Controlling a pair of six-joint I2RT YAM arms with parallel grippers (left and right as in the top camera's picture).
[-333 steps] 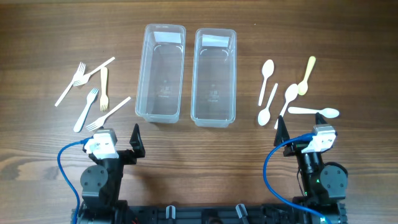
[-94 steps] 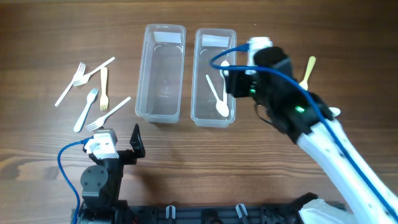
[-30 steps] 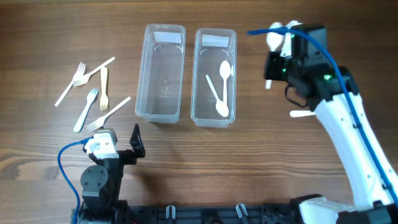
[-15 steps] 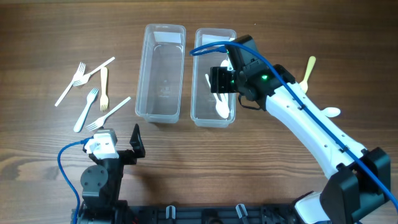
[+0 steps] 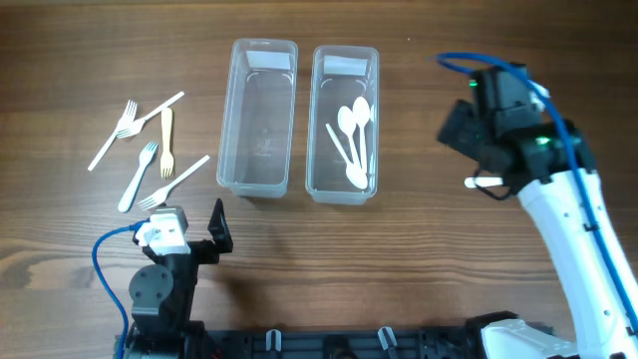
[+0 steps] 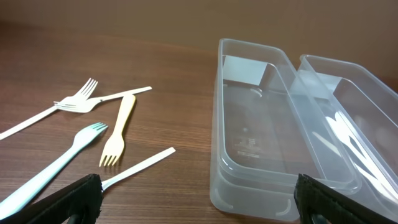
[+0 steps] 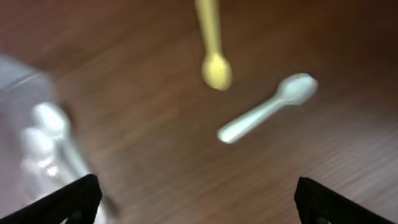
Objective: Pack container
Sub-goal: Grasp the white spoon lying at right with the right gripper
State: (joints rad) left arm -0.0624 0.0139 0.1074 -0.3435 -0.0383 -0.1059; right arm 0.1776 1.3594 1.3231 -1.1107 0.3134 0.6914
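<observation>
My right gripper is above the white spoon, which lies at an angle in the right wrist view. It will lower next and turn until its fingers straddle the spoon's handle near the spoon's bowl [image 7: 272,106].
Two clear plastic containers stand side by side at the table's back. The left container [image 5: 257,178] [image 6: 249,186] is empty. The right container [image 5: 342,191] [image 6: 373,93] holds three white spoons [image 5: 351,140], blurred at the left of the right wrist view [image 7: 43,140]. My right gripper [image 5: 464,128] [image 7: 199,208] is open and empty, in the air to the right of that container. Below it on the table lie a yellow spoon [image 7: 214,62] and a white spoon [image 7: 267,111] [image 5: 483,181]. My left gripper [image 5: 194,231] [image 6: 199,208] is open and empty at the front left.
Several plastic forks [image 5: 150,150] [image 6: 118,134], white, pale blue and yellow, lie scattered on the wooden table left of the containers. The yellow spoon is hidden under my right arm in the overhead view.
My right arm has swung from above the right container back to the right. A third white spoon now lies in that container. The left arm has not moved.
</observation>
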